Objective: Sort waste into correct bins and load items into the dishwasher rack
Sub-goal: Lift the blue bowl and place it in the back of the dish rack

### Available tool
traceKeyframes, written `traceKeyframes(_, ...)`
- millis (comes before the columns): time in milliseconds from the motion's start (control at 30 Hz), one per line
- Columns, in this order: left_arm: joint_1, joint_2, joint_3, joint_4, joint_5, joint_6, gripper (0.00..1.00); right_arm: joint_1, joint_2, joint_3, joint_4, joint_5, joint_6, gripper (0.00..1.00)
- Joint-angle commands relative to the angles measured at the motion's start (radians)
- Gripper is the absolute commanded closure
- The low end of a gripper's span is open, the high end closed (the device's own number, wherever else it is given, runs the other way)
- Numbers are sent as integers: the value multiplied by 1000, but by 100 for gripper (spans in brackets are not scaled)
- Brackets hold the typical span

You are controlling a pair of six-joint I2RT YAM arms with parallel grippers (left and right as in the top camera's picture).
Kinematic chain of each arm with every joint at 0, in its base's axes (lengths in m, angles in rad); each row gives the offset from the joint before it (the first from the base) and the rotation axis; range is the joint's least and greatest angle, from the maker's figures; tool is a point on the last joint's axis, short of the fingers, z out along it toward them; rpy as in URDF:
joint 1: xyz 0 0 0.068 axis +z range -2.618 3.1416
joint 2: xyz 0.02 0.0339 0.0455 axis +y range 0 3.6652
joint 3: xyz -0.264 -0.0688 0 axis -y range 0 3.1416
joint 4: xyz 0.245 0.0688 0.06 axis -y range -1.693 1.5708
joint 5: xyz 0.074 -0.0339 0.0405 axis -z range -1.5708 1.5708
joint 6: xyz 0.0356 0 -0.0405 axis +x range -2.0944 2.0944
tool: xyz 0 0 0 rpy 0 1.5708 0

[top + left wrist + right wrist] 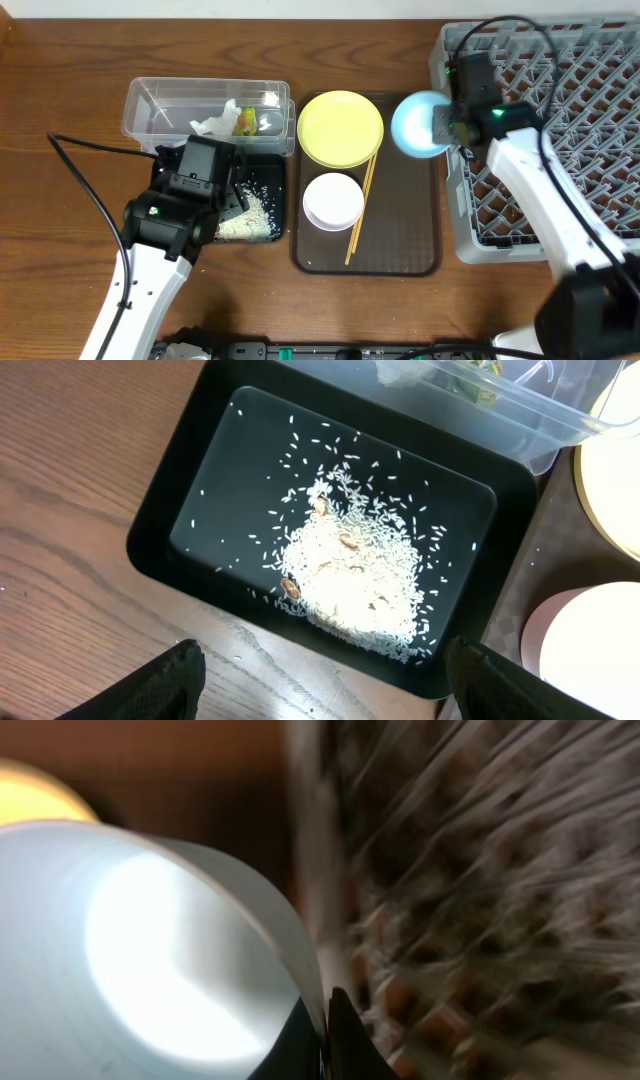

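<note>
My right gripper will next tilt the bowl and carry it outward, to release its rim in the rack's far tray-side corner (480, 42), which is empty outward of my gripper.
My right gripper (452, 128) is shut on the rim of the light blue bowl (418, 124), held lifted at the left edge of the grey dishwasher rack (580, 90). In the right wrist view the bowl (130, 950) fills the left and my fingers (325, 1040) pinch its wall. My left gripper (320, 685) is open and empty over the near edge of the black tray (160, 510), which holds loose rice (345, 575). The clear tub (160, 105) holds the tissue (215, 124) and the wrapper (245, 122). The yellow plate (340, 128), white bowl (333, 200) and chopsticks (360, 210) lie on the brown tray (410, 230). The cup is out of view.
The black tray (262, 175) sits between the clear tub and the table's front, left of the brown tray. The rack fills the right side. A black cable (85, 165) runs across the table at the left.
</note>
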Motion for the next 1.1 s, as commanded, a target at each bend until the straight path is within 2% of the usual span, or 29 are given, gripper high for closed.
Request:
traceKeyframes(0, 6, 3, 11, 1, -19, -17, 20, -12, -79, 4, 64, 221, -80, 99)
traceKeyframes(200, 6, 3, 11, 11, -19, -16, 20, -22, -81, 3, 314, 505, -177, 99)
traceKeyframes(300, 6, 3, 11, 12, -19, -17, 20, -42, -50, 3, 507, 602, -314, 99)
traceKeyframes(500, 6, 3, 11, 12, -19, -17, 20, -104, 49, 3, 848, 614, -633, 99)
traceKeyframes(600, 6, 3, 11, 13, -19, -17, 20, -133, 114, 3, 967, 614, -729, 99)
traceKeyframes(733, 6, 3, 11, 12, -19, -17, 20, -150, 206, 3, 1076, 615, -773, 99)
traceKeyframes(1067, 6, 3, 11, 11, -19, -17, 20, -147, 356, 3, 1121, 589, -750, 99)
